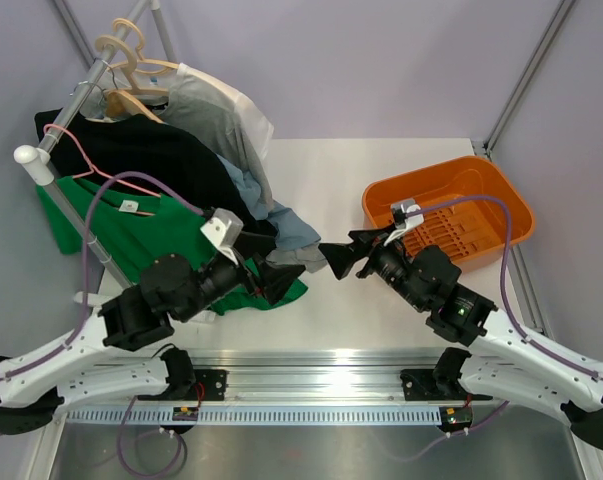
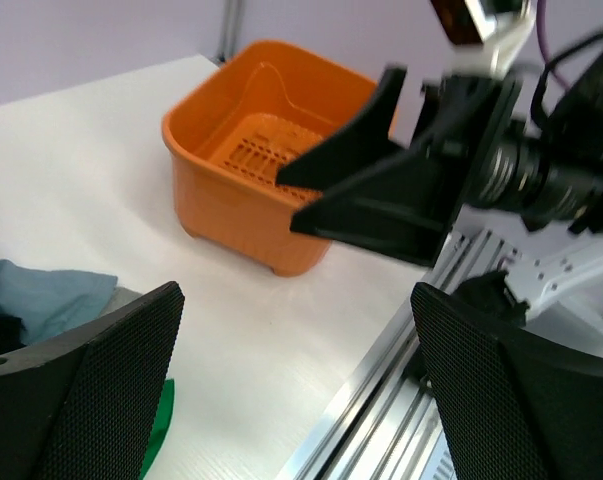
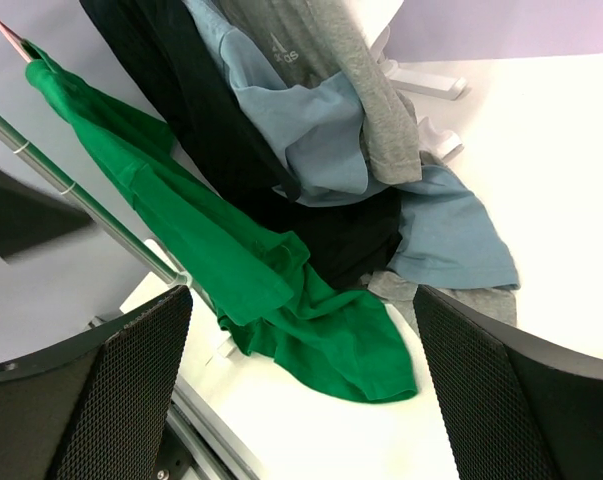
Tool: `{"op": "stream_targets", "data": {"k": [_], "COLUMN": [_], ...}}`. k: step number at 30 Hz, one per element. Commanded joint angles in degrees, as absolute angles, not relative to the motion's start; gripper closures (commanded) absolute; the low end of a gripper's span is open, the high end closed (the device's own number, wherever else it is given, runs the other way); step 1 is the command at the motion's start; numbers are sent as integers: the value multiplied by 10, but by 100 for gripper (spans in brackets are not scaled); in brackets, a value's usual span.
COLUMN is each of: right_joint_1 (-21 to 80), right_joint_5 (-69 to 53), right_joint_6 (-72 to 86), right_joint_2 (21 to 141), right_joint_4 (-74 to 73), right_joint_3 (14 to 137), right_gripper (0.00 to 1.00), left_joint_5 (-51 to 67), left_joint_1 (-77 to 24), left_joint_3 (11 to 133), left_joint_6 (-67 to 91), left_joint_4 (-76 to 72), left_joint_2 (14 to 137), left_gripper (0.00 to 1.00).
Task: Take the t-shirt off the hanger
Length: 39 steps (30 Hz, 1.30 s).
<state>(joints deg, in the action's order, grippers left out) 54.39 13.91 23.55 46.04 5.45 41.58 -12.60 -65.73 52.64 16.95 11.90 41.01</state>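
I will next turn my right gripper's fingers and reach across to the left in the top view to the t-shirt's sleeve [image 1: 192, 219] [image 3: 113, 152], because it droops past the end of the pink hanger.
The green t-shirt [image 1: 141, 235] hangs on the pink wire hanger [image 1: 84, 150] at the near end of the rack, its hem pooled on the table. In the right wrist view the t-shirt [image 3: 231, 260] drapes down from the hanger [image 3: 1, 30] at the top left corner. My left gripper [image 1: 274, 280] is open just right of the t-shirt's hem, nothing between its fingers [image 2: 91, 380]. My right gripper [image 1: 346, 252] is open too, facing the clothes from the right, a short gap away. The left wrist view shows the right gripper [image 2: 361, 180] facing it and a green edge of the t-shirt [image 2: 159, 430].
A black shirt [image 1: 181, 160], a blue one [image 3: 311, 130] and grey-white shirts [image 1: 216, 110] hang behind the green one on wooden hangers [image 1: 131, 60]. The rack's pole [image 3: 81, 200] slants down to the table. An orange basket [image 1: 491, 180] stands at the right, well back from the aluminium front rail [image 1: 311, 365].
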Motion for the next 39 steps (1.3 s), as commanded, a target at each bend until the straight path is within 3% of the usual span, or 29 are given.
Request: {"op": "stream_targets", "data": {"k": [1,6,10,15,18,26,31,39], "right_joint_1": [548,547,548,548,548,548,548,570], "right_joint_5": [148,125,121,-47,-84,-139,-191,-175], "right_joint_6": [209,176,132,80,67,42,61,25], "right_joint_2": [449,446,475,549,632,804,933,1030], "right_joint_4": [42,58,4,-23,-54,-38,-50,-98], "right_joint_3": [445,439,510,605,722,860,969,1077], "right_gripper": [0,0,0,2,4,11,20,27], "left_joint_5": [-213,-323,-383,-444,-390,-141,-138,-98], "left_joint_1": [-659,-659,-660,-659,-659,-660,-659,-659], "left_joint_3": [642,765,852,888,880,903,887,880], "left_joint_6": [200,180,164,174,181,209,205,196], "left_joint_4": [241,376,423,460,459,444,446,452], "left_joint_2": [436,467,454,423,384,317,288,282], "left_gripper": [1,1,1,1,1,1,1,1]}}
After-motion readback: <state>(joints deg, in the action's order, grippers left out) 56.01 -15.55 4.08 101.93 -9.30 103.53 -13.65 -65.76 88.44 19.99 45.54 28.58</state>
